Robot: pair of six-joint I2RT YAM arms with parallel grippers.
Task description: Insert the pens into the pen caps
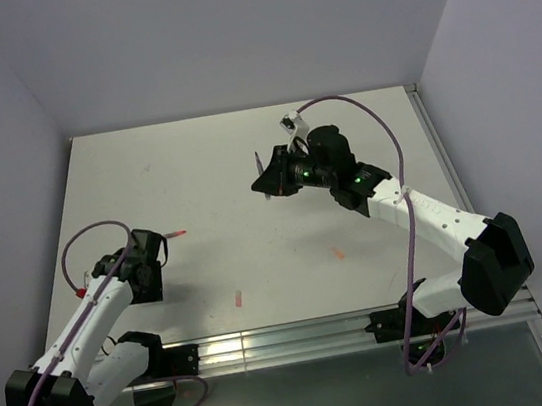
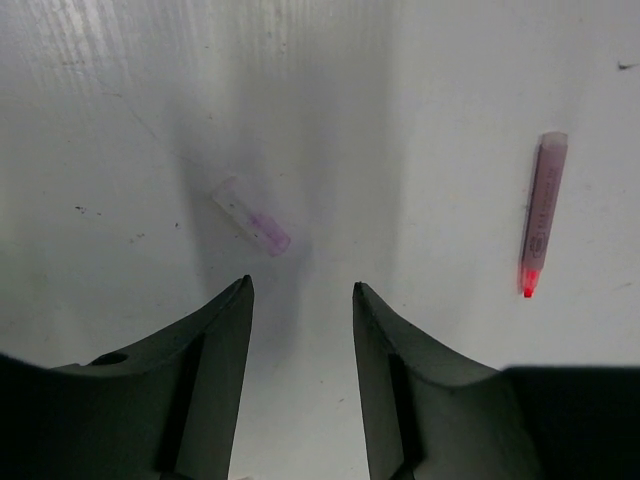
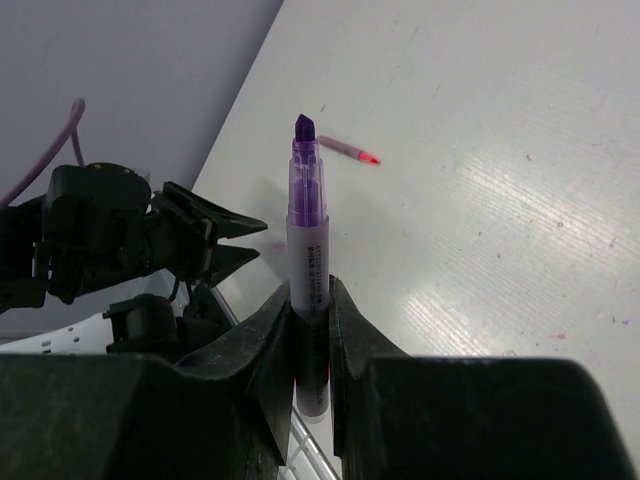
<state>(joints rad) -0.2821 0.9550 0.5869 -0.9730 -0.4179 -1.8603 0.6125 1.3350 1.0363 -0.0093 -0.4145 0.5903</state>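
Note:
The left gripper comes down with a turn onto the pale purple pen cap (image 2: 250, 216) next, because it lies at an angle below the gripper's open, empty fingers.
A dark purple pen (image 3: 308, 215) stands tip-up between the fingers of my right gripper (image 3: 310, 290), which is shut on its barrel and held above the table's middle (image 1: 270, 178). A pale purple pen cap (image 2: 250, 216) lies on the table just ahead of my left gripper (image 2: 300, 288), slightly left of the gap. That gripper's jaws are open, with nothing between them. A pink-red pen (image 2: 541, 212) lies uncapped to the right of the cap, also seen beside the left gripper (image 1: 159, 247) as a short streak (image 1: 177, 234).
A small orange-red piece (image 1: 337, 252) and a small pink piece (image 1: 238, 297) lie on the white table (image 1: 206, 172) nearer the front edge; too small to tell pen from cap. Walls stand close on the left, back and right. A metal rail (image 1: 300, 338) runs along the front.

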